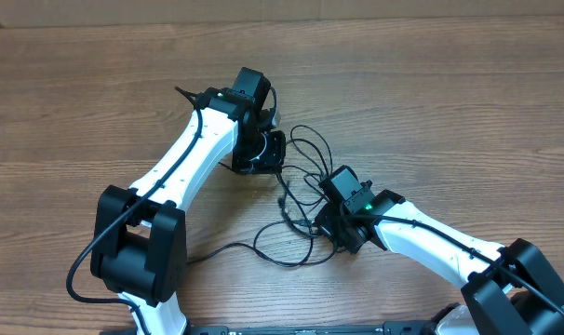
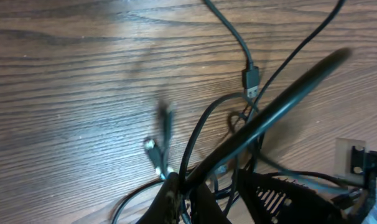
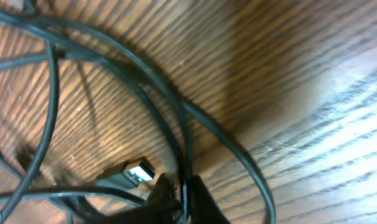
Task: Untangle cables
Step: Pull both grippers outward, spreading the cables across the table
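My right gripper moves up, outward and to the right in the overhead view next, over the bare wood to let go of the cable, because pieces of cable cross beside it.
Several thin black cables (image 1: 301, 191) lie tangled on the wooden table between my two arms. My left gripper (image 1: 268, 160) is at the tangle's upper left. In the left wrist view its fingers (image 2: 183, 186) are shut on a cable strand that rises up to the right. A USB plug (image 2: 252, 81) and a small connector (image 2: 152, 149) lie on the wood nearby. My right gripper (image 1: 329, 212) is at the tangle's lower right. In the right wrist view its fingers (image 3: 181, 194) are shut on a cable (image 3: 176, 124), with a USB plug (image 3: 136, 173) just to their left.
The wooden table (image 1: 449, 102) stretches around the tangle. One cable end trails to the lower left (image 1: 217, 251). The two arms' wrists are close together, with a black slotted part (image 2: 288, 196) at the lower right of the left wrist view.
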Motion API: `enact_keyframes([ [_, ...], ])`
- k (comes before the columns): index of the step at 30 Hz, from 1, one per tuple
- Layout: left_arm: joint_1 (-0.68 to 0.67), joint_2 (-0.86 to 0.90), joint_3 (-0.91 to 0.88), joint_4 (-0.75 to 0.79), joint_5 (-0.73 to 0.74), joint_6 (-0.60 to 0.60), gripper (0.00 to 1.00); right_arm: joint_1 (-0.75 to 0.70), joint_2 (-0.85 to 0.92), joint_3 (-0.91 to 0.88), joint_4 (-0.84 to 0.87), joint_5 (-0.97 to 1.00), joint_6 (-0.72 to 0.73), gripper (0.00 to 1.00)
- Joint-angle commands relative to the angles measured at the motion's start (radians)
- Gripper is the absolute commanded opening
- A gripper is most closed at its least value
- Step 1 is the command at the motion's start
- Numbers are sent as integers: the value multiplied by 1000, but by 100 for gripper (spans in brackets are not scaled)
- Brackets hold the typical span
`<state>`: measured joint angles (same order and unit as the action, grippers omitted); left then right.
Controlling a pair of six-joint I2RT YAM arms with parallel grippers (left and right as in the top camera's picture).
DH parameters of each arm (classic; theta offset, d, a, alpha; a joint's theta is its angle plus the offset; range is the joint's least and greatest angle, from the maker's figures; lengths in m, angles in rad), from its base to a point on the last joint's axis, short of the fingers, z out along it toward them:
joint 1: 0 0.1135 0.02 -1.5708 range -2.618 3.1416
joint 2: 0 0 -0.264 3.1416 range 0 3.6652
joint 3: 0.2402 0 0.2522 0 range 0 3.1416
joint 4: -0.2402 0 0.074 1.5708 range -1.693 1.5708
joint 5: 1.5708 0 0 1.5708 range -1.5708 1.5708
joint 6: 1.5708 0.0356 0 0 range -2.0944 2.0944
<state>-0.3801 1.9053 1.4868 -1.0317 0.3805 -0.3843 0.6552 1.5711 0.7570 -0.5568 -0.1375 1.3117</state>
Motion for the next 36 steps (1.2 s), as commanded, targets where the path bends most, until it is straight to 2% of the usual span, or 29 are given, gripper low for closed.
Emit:
enact_keyframes([
  [1, -5, -19, 25, -14, -56, 27, 4, 6, 9, -12, -34, 55, -4, 4],
  [4, -3, -19, 25, -24, -107, 27, 4, 6, 8, -12, -84, 98, -11, 4],
  [7, 31, -19, 25, -42, -183, 26, 4, -25, 7, -8, -107, 117, -80, 4],
  [10, 78, -19, 25, -63, -232, 26, 4, -78, 2, 4, -117, 117, -198, 4],
  [16, 203, -24, 31, -110, -238, 32, 4, -270, -34, 93, -252, 174, -441, 4],
  [20, 252, -61, 75, -117, -234, 60, 4, -377, -94, 215, -344, 171, -619, 4],
  [29, 270, -165, 200, -121, -230, 74, 4, -423, -215, 491, -404, 168, -796, 4],
  [32, 270, -185, 209, -131, -201, 74, 4, -421, -256, 571, -390, 67, -898, 4],
  [36, 264, -178, 208, -167, -195, 74, 4, -421, -292, 597, -347, -217, -1069, 4],
])
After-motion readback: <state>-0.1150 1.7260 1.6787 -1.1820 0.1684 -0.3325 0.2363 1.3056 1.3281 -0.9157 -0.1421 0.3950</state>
